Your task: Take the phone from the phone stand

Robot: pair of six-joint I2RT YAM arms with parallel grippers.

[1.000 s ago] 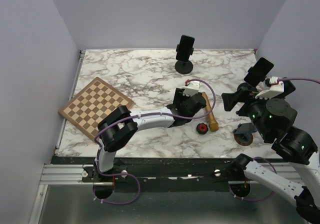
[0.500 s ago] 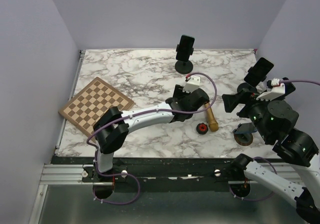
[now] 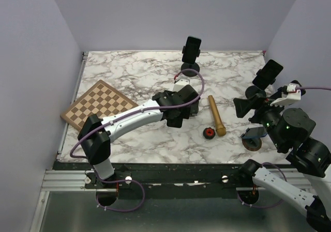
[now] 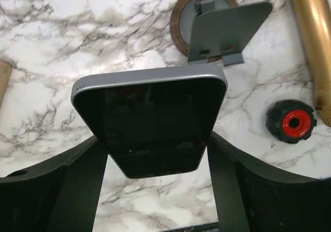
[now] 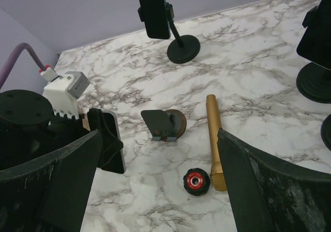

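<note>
My left gripper goes to the left in the top view, outward and down to release next, as bare marble beside the chessboard lies below it that way.
My left gripper is shut on a dark phone with a silver rim and holds it above the marble table. The phone also shows its dark face in the right wrist view. The empty grey phone stand with a round brown base stands on the table just beyond the phone, apart from it. It also shows in the right wrist view. In the top view my left arm hides the stand. My right gripper is open and empty, raised at the right side.
A gold cylinder and a black knob with a red centre lie right of the stand. Three other phones sit on stands at the back and right. A chessboard lies at the left. Another brown-based stand sits front right.
My left gripper has moved left and a little back with the phone, away from the gold cylinder and off the stand. My right arm has shifted only slightly.
</note>
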